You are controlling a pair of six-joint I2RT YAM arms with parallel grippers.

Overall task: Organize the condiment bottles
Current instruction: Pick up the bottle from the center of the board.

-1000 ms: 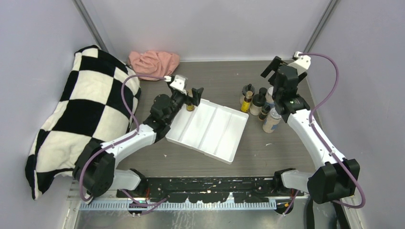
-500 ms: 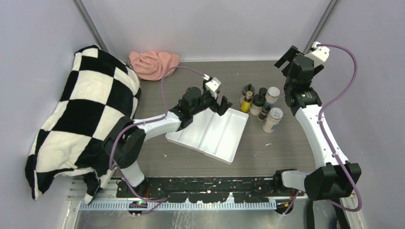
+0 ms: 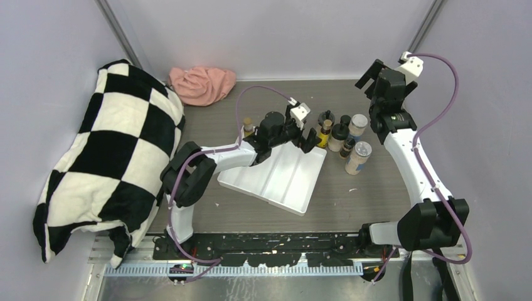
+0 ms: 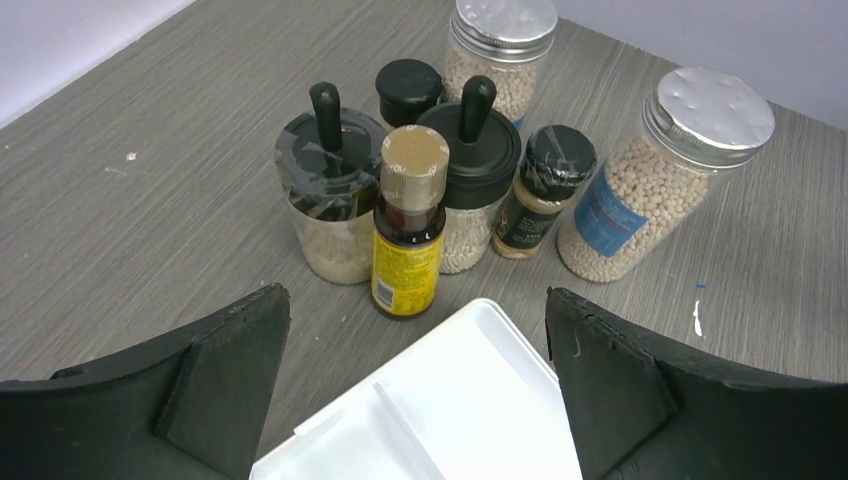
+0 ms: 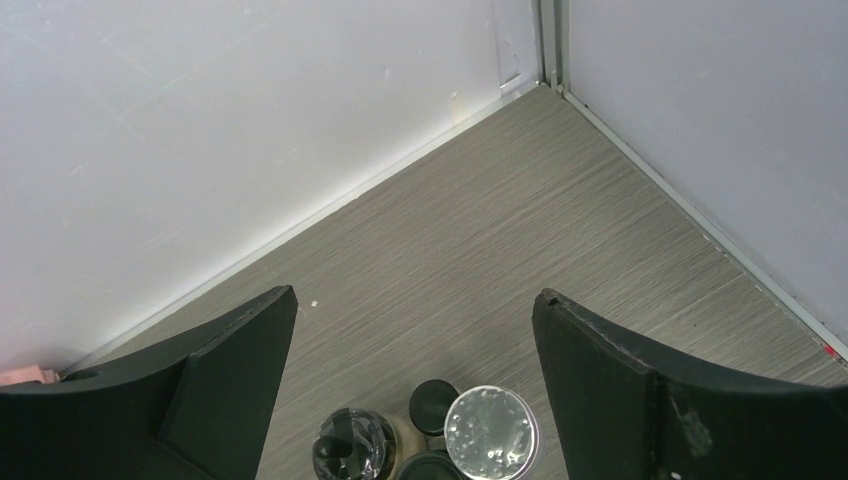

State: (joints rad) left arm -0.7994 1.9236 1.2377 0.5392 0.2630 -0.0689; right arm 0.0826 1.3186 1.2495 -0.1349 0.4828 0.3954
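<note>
I will move my left gripper to the right in the top view and lower around the slim yellow bottle's brown cap (image 3: 327,124) (image 4: 415,165), which stands clear before the beige jars.
Several condiment bottles stand clustered right of the white tray (image 3: 276,179). In the left wrist view they are a slim yellow brown-capped bottle (image 4: 408,225), two black-lidded beige jars (image 4: 330,195) (image 4: 470,175), two tiny dark bottles (image 4: 410,90) (image 4: 540,190) and two silver-lidded shakers (image 4: 500,50) (image 4: 660,170). A second yellow bottle (image 3: 249,128) stands at the tray's far left corner. My left gripper (image 3: 301,139) (image 4: 415,295) is open and empty over the tray's far right corner, facing the cluster. My right gripper (image 3: 371,74) (image 5: 415,293) is open and empty, raised behind the cluster, with a shaker lid (image 5: 490,430) below it.
A black-and-white checkered cushion (image 3: 106,150) fills the left side. A pink cloth (image 3: 202,83) lies at the back. Grey walls close in behind and to the right. The tray (image 4: 470,400) has long compartments.
My left gripper moved away from the yellow bottle at the tray's far left corner and swung right toward the cluster. My right gripper rose back and away from the bottles.
</note>
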